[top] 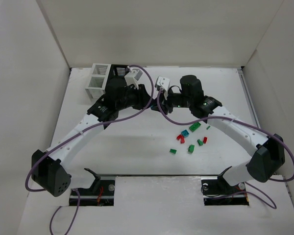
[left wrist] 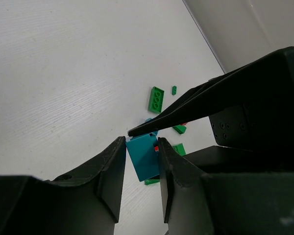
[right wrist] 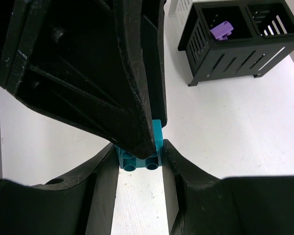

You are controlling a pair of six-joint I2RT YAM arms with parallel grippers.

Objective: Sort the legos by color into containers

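The black container's far section is outward and to the left of my left gripper in the top view. My left gripper is to swing outward next and let go of the teal lego over it.
Above the table's middle, my two grippers meet tip to tip on one teal lego [right wrist: 139, 160]. In the right wrist view my right gripper [right wrist: 139, 146] is shut on its sides, studs toward the camera, and the left arm's black fingers [right wrist: 132, 98] clamp it from above. In the left wrist view the same teal lego [left wrist: 144, 157] sits tilted between the jaws of my left gripper [left wrist: 142, 147], which is shut on it. The overhead view hides the brick behind both wrists [top: 156, 100]. The joined containers stand at the back left, white [top: 99, 78] beside black [top: 118, 72].
Several loose legos lie right of centre: a green one [top: 194, 127], a red one [top: 179, 138], a teal one [top: 185, 132] and another green one [top: 173, 151]. A purple lego [right wrist: 221, 30] lies inside the black container [right wrist: 235, 54]. White walls enclose the table.
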